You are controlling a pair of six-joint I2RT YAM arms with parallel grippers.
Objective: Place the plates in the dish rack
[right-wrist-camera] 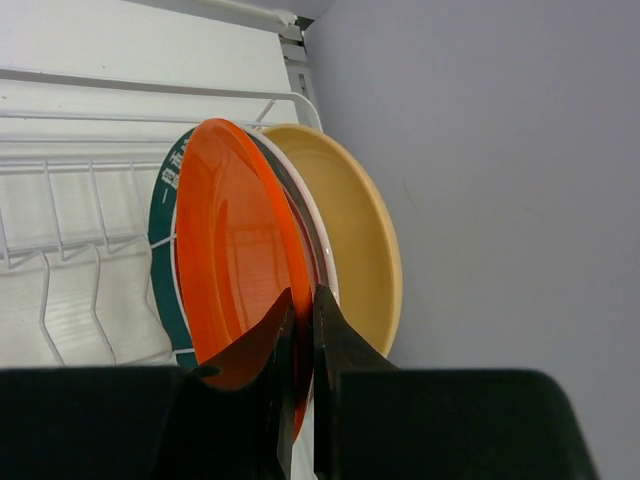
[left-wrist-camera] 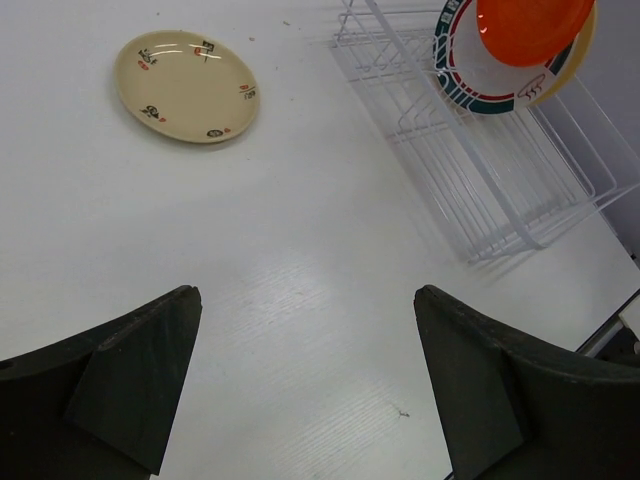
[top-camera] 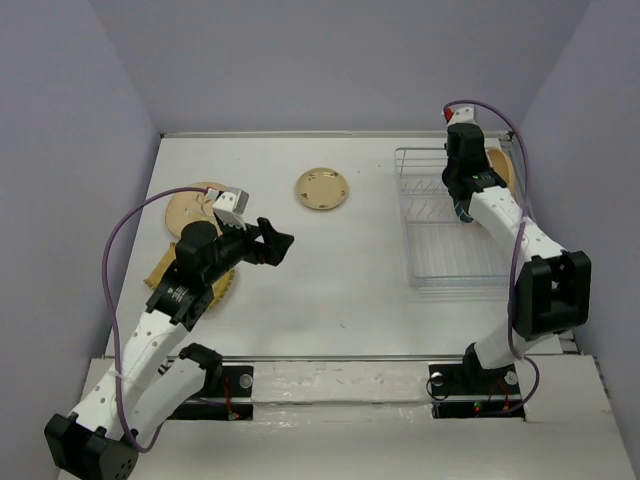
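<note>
My right gripper lowers the orange-red plate (right-wrist-camera: 230, 240) next, toward the free wire slots, since it crowds the white plate.
My right gripper (right-wrist-camera: 300, 292) is shut on the rim of the orange-red plate (right-wrist-camera: 230, 240), which stands upright at the far right end of the clear dish rack (top-camera: 440, 250). Behind it stand the white plate with a green-and-red rim (right-wrist-camera: 163, 200) and a large tan plate (right-wrist-camera: 355, 240). My left gripper (top-camera: 275, 240) hovers open over bare table, holding nothing. The cream patterned plate (top-camera: 322, 188) lies flat at the far middle. A large tan plate (top-camera: 185, 208) and the yellow ridged-edge plate (top-camera: 218, 290) lie at the left, partly hidden under my left arm.
The rack's near slots (left-wrist-camera: 480, 180) hold nothing. Grey walls close in the table on the left, back and right. A purple cable loops off each arm.
</note>
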